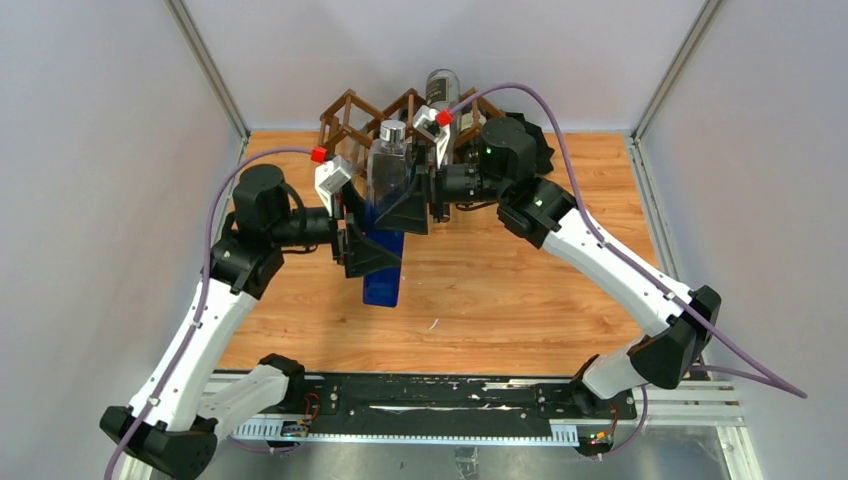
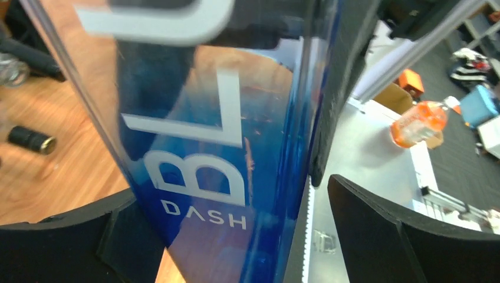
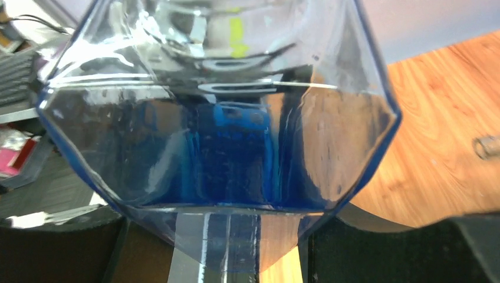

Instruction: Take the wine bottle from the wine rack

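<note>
The right gripper needs to swing to the right in the top view and go down to let go, because clear tabletop by the black cloth lies below it on that side.
The wine bottle [image 1: 388, 190] has a clear upper part, a silver cap and a blue lower part. It hangs upright above the table, in front of the dark brown lattice wine rack [image 1: 345, 115] and apart from it. My right gripper [image 1: 418, 200] is shut on the bottle's upper body; in the right wrist view the faceted glass [image 3: 224, 135] sits pinched between both fingers [image 3: 53, 247]. My left gripper [image 1: 372, 248] is open around the blue lower part [image 2: 212, 177]. One finger [image 2: 59, 247] is against the glass and the other [image 2: 383, 236] stands off with a visible gap.
A second bottle [image 1: 440, 88] lies in the rack at the back. A dark bottle neck sticks out from the rack over the wooden table [image 1: 500, 290]. The black base rail [image 1: 440, 395] runs along the near edge. The enclosure walls close in left and right.
</note>
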`<state>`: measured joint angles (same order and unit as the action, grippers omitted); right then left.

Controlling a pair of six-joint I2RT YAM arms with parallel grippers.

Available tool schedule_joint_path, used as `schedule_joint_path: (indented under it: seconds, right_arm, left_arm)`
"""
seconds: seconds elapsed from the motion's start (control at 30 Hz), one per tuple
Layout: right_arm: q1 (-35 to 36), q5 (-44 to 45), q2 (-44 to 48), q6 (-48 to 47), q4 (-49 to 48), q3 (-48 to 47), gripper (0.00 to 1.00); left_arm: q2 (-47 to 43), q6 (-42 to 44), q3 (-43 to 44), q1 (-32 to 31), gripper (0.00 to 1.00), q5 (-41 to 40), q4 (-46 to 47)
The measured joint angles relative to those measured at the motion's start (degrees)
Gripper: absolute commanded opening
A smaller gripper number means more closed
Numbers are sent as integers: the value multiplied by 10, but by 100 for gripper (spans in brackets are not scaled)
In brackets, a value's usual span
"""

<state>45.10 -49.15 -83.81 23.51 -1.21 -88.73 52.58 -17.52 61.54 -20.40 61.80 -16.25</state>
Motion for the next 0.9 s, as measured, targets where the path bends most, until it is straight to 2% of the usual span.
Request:
schedule_joint_path:
  seconds: [0.2, 0.4, 0.67, 0.77, 0.9]
  right_arm:
    - [-32, 86, 16, -66, 114, 1, 0]
    - [-139, 216, 80, -116, 160, 66, 0]
    - [-208, 453, 135, -180, 187, 137, 0]
    - [-228, 549, 134, -203, 160, 172, 0]
    - [-248, 629, 130, -232, 89, 242, 0]
  left_arm:
    - [55, 149, 95, -1, 100, -125, -173]
    - [70, 235, 141, 0, 100, -259, -265]
    - [74, 243, 165, 4, 100, -315, -295]
    - [83, 237, 172, 5, 100, -333, -296]
    - [87, 232, 172, 8, 100, -348, -297]
